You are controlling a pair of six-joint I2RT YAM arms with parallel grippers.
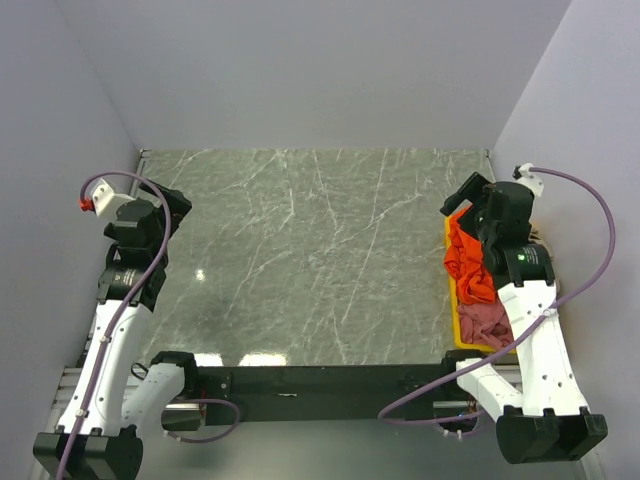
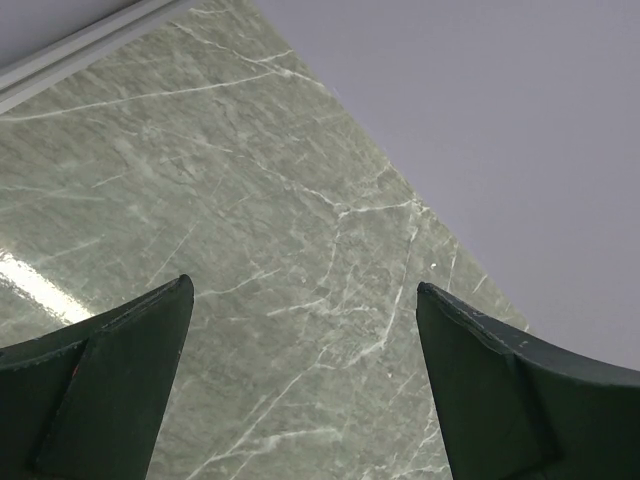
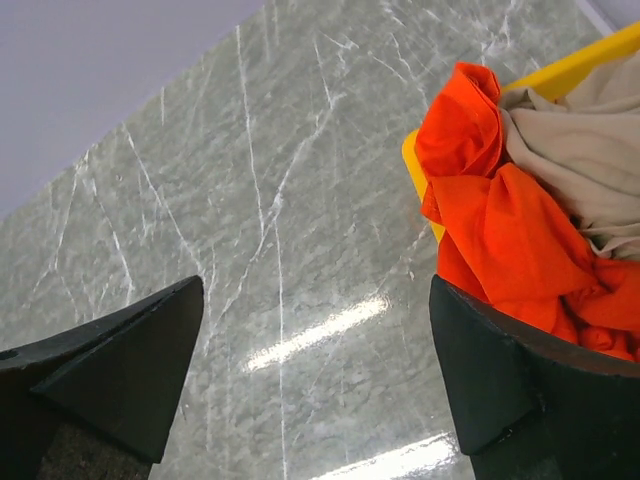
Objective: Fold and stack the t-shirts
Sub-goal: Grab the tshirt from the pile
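My right gripper will next move back toward my base and down onto the orange-red folds along the bin's rim [image 1: 460, 264], as that shirt lies uncovered and bunched there.
The orange-red t-shirt [image 1: 470, 262] lies crumpled in the yellow bin [image 1: 451, 285] at the table's right edge, with the dusty pink t-shirt [image 1: 484, 323] bunched nearer me. In the right wrist view the orange-red shirt [image 3: 505, 225] spills over the bin rim [image 3: 578, 66], and the beige t-shirt [image 3: 585, 150] lies behind it. My right gripper [image 3: 315, 300] is open and empty, held above the table just left of the bin; it also shows in the top view [image 1: 466, 195]. My left gripper [image 2: 305, 290] is open and empty over bare table at the far left [image 1: 172, 205].
The grey-green marble table [image 1: 310, 250] is walled by pale panels at the back and both sides. A black bar [image 1: 330, 378] runs along the near edge between the arm bases. Cables loop off both arms.
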